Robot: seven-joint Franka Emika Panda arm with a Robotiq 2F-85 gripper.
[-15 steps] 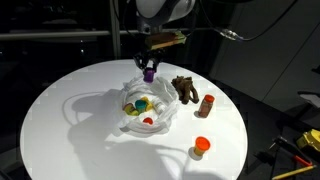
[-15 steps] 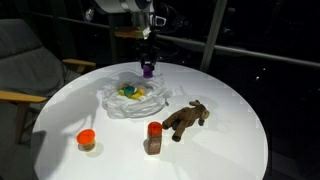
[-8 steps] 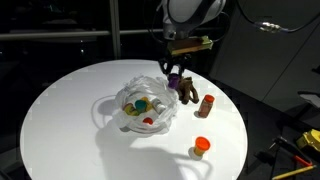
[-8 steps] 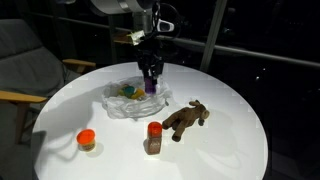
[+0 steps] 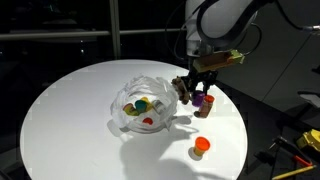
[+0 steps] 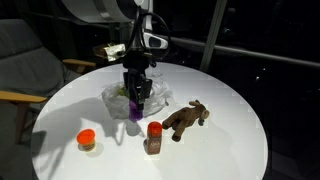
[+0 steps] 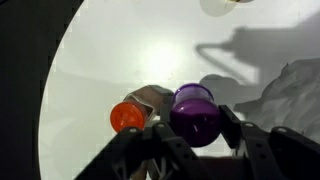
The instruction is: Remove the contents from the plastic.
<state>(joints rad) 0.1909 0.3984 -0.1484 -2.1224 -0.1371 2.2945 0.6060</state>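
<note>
The tabletop below is bare toward the bag (image 5: 143,108), beside its edge, so my gripper should lower that way next and release the purple round-topped object outside the bag.
A crumpled clear plastic bag (image 5: 143,108) lies mid-table in both exterior views (image 6: 117,98). It holds small coloured items, green, yellow and red (image 5: 142,106). My gripper (image 5: 203,91) is shut on a purple round-topped object (image 5: 203,100), held low over the table beside the bag. The gripper (image 6: 135,101) and purple object (image 6: 135,110) show in both exterior views. In the wrist view the purple object (image 7: 195,112) sits between the fingers of the gripper (image 7: 191,122), with the bag's edge (image 7: 296,84) at the right.
A brown bottle with a red cap (image 6: 153,138) stands close to the gripper and shows under it in the wrist view (image 7: 128,116). A brown toy animal (image 6: 186,119) lies beside it. An orange-lidded jar (image 5: 201,147) stands near the table edge of the round white table (image 5: 70,100).
The gripper has carried the purple object from above the bag sideways and down, to a spot beside the bag near the red-capped bottle.
</note>
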